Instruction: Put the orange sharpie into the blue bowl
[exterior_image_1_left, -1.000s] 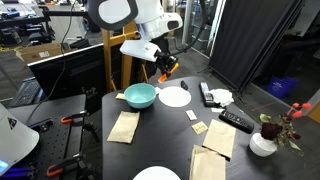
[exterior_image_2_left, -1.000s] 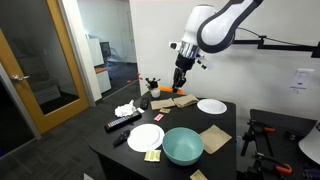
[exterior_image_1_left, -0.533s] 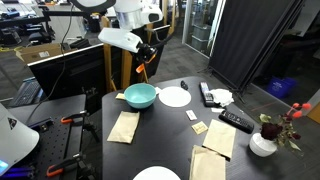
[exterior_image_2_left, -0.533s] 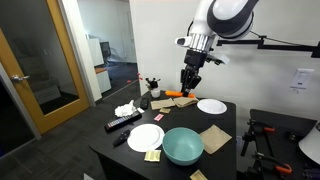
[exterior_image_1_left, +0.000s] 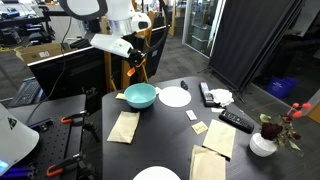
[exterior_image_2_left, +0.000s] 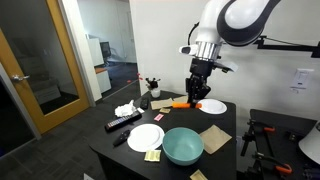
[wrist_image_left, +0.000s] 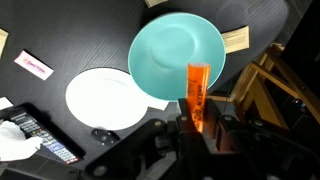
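Observation:
The orange sharpie (exterior_image_1_left: 131, 71) still hangs high above the empty blue bowl. It comes down with my gripper over the bowl's open middle next and is released there.
The orange sharpie (wrist_image_left: 197, 90) is clamped between my gripper's fingers (wrist_image_left: 197, 125) and sticks out toward the blue bowl (wrist_image_left: 178, 55) in the wrist view. Its tip overlaps the bowl's near rim there. In both exterior views the gripper (exterior_image_1_left: 133, 66) (exterior_image_2_left: 194, 94) hangs in the air above the black table with the sharpie (exterior_image_1_left: 131, 71) (exterior_image_2_left: 181, 103) in it. The round teal-blue bowl (exterior_image_1_left: 140, 95) (exterior_image_2_left: 183, 145) stands empty on the table, below the gripper.
A white plate (exterior_image_1_left: 175, 96) (wrist_image_left: 105, 97) lies beside the bowl, another (exterior_image_2_left: 146, 137) near the table edge. Black remotes (exterior_image_1_left: 236, 120) (wrist_image_left: 40, 140), brown paper napkins (exterior_image_1_left: 124, 126), small cards and a white vase with flowers (exterior_image_1_left: 264, 142) are on the table. A wooden frame (exterior_image_1_left: 112, 60) stands behind.
My gripper has carried the sharpie sideways across the far end of the table, from beyond the white plate to over the bowl's side.

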